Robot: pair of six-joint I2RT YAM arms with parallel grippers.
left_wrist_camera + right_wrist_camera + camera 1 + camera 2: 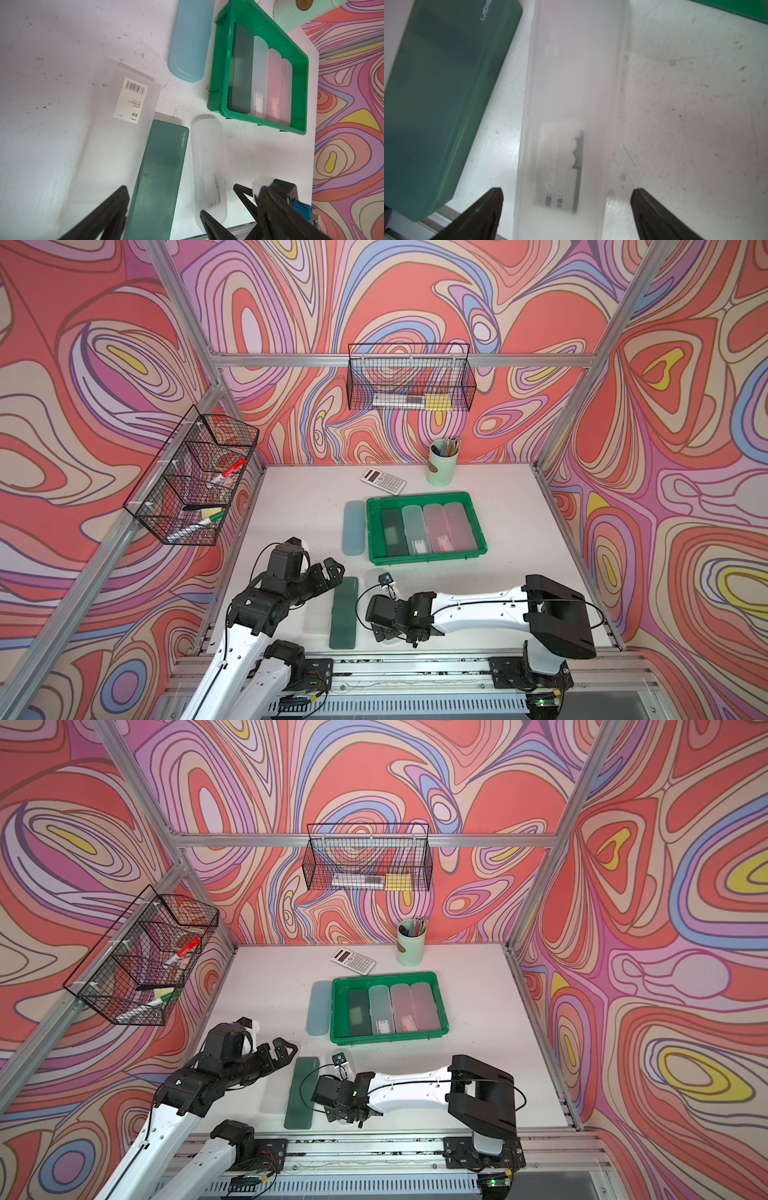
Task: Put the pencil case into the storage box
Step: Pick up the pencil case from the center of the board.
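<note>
My open fingers are already on either side of the frosted white pencil case. I will lower my right gripper over its near end and close it.
The green storage box sits mid-table and holds several pencil cases side by side. A frosted white pencil case lies flat near the table's front edge. My right gripper is open and points down over its near end, one finger on each side, not touching it. A dark green case lies just left of it. My left gripper hovers open and empty over the dark green case.
A blue case lies along the box's left side. A wide clear case lies left of the dark green one. A calculator and a pen cup stand behind the box. Wire baskets hang on the walls.
</note>
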